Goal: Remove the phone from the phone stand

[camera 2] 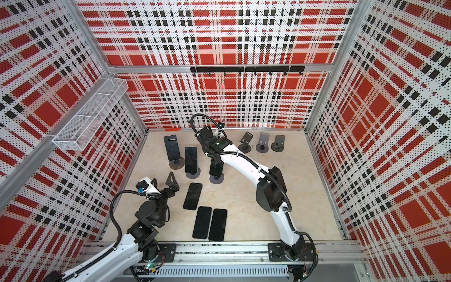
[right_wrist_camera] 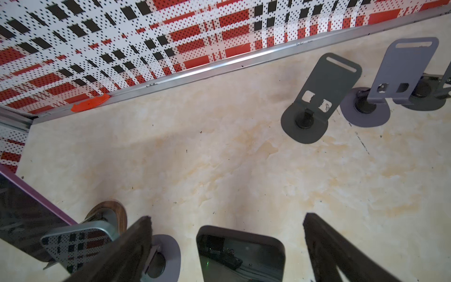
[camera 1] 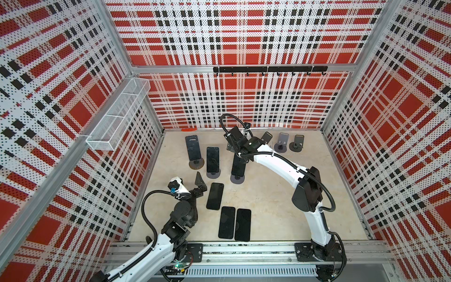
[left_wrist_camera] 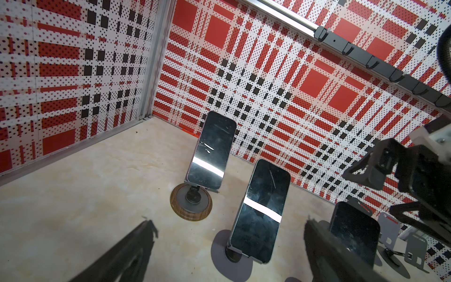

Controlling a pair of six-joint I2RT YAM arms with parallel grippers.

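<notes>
I should lower my right gripper next until its fingers are on either side of the top edge of the phone beneath it, and then close. That edge is still below the open fingers, lined up with the gap between them.
Three dark phones lean on stands at the back left. In the right wrist view the top edge of the rightmost phone lies beneath the gap between the spread fingers of my right gripper, which stands open and does not touch it. In both top views this phone rests on a grey round stand under the right wrist. My left gripper is open and empty, high over the table near the front left. It faces the middle phone and the phone on the wooden-based stand.
Three phones lie flat near the front centre. Three bare grey stands stand at the back right. An orange scrap lies by the back wall. Plaid walls close three sides; a mesh basket hangs left.
</notes>
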